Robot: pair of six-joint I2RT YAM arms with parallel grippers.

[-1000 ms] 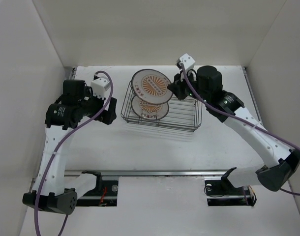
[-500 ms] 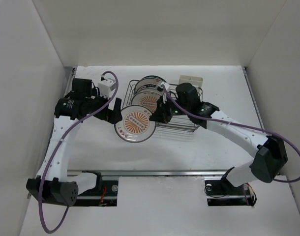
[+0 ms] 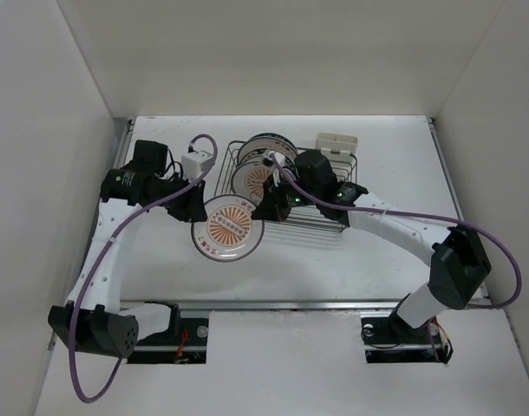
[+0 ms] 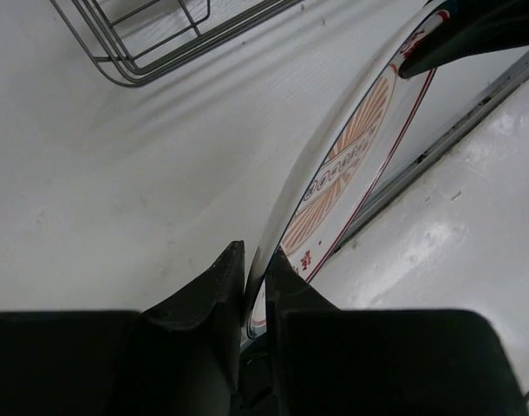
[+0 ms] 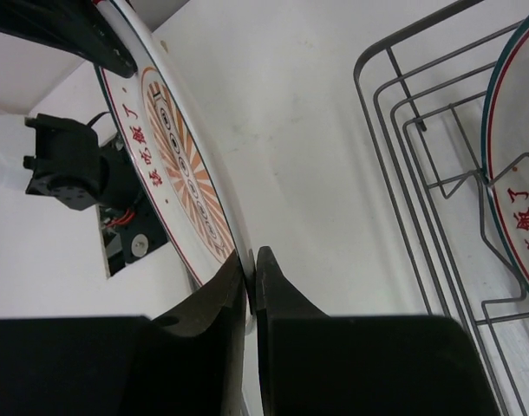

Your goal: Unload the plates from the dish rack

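Note:
The bare tabletop is below my left gripper, clear of the rack. My left gripper will next go down toward the left in the top view and let go of the plate there.
A white plate with an orange sunburst centre (image 3: 228, 227) hangs tilted above the table, just left of the dish rack (image 3: 344, 208). My left gripper (image 3: 200, 220) is shut on its left rim. My right gripper (image 3: 263, 211) pinches the opposite rim. In the left wrist view, the fingers (image 4: 223, 286) clamp the plate (image 4: 351, 156) edge-on. The right wrist view shows the jaws closed tight on the same plate (image 5: 173, 147). At least three more plates stand in the rack, an orange one (image 3: 250, 176) and others behind it (image 3: 271, 144). A teal-rimmed plate (image 5: 512, 173) shows in the rack (image 5: 418, 121).
A small white caddy (image 3: 336, 141) sits at the rack's back right corner. The rack's wire corner (image 4: 143, 76) lies close behind the held plate. White walls enclose the table on three sides, and a metal rail (image 3: 290, 304) runs along the near edge.
The right arm carried the sunburst plate out of the rack to the left and lower. The left gripper, open before, came in and shut on its left rim.

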